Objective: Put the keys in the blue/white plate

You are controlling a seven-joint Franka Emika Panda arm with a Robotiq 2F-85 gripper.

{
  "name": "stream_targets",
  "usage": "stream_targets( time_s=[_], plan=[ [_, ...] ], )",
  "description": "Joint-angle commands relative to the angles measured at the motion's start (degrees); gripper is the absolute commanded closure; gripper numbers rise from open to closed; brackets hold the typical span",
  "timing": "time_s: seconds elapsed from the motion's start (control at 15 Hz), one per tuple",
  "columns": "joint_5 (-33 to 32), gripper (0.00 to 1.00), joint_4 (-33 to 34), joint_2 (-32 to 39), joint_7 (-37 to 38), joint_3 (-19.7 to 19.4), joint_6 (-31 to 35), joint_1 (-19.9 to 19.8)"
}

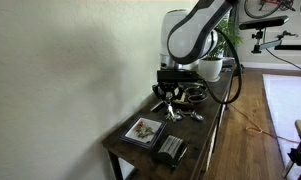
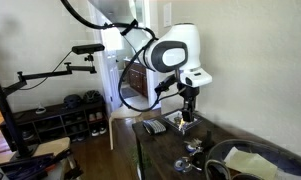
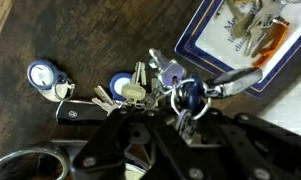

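Observation:
My gripper moves toward the right in the wrist view next, lowers over the plate's middle (image 3: 254, 36) and releases the held keys. They hang beside the blue/white plate (image 3: 205, 50).
The keys (image 3: 150, 88) are a splayed silvery bunch with round blue tags and a black fob, lying on the dark table (image 3: 50, 35). They also show in both exterior views (image 1: 182, 113) (image 2: 191, 160). My gripper (image 3: 183, 120) is raised over the bunch and shut on a separate ring of keys with a blue-headed key. It shows low over the table in both exterior views (image 1: 169, 101) (image 2: 187, 116). The blue/white plate (image 3: 205, 50) is square with a dark blue rim. It lies just beyond the keys, and nearer the table's end in an exterior view (image 1: 145, 130).
A black flat device (image 1: 171, 150) lies at the table's end past the plate. A dark round bowl (image 1: 195, 95) and a white plant pot (image 1: 210, 68) stand behind the gripper. The dark round bowl (image 2: 252, 160) sits near the keys. The wall runs along one side.

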Motion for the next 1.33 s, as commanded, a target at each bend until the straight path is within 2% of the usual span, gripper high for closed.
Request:
stream_targets(
  time_s=[0.0, 0.47, 1.27],
  plan=[
    [-4.27, 0.94, -1.18, -3.68, 3.36, -1.64, -2.56, 2.9],
    [-8.75, 0.94, 2.64, -1.95, 4.89, 0.19, -5.23, 5.8],
    [-7.29, 0.94, 9.71, 3.24, 1.43, 4.7, -8.93, 7.24]
  ],
)
